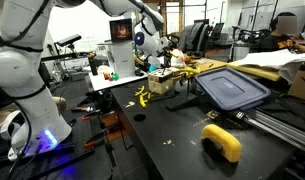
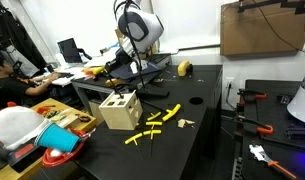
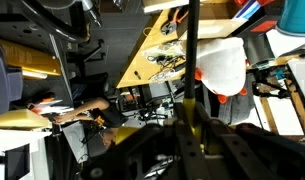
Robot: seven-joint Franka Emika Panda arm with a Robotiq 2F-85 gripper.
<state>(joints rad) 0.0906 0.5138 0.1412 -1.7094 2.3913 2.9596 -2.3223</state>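
Note:
My gripper's fingers still hang above the top of the small wooden box [image 2: 119,110], so next I need to move down and release the long thin yellow stick there.
My gripper [image 3: 191,128] is shut on a long thin yellow stick [image 3: 191,60] that runs straight out from between the jaws, its far part dark in the wrist view. In both exterior views the gripper [image 2: 128,68] [image 1: 163,60] hangs above a small wooden box [image 2: 119,110] [image 1: 162,84] with holes in it, which stands on the black table [image 2: 207,115]. More yellow sticks [image 2: 157,122] [image 1: 142,97] lie loose on the table beside the box. Whether the held stick touches the box I cannot tell.
A blue bin lid [image 1: 232,88] and a yellow curved object [image 1: 223,141] lie on the black table. A white bag [image 2: 17,125] and red bowl [image 2: 60,158] stand nearby. Desks with monitors and a person [image 2: 12,75] lie beyond.

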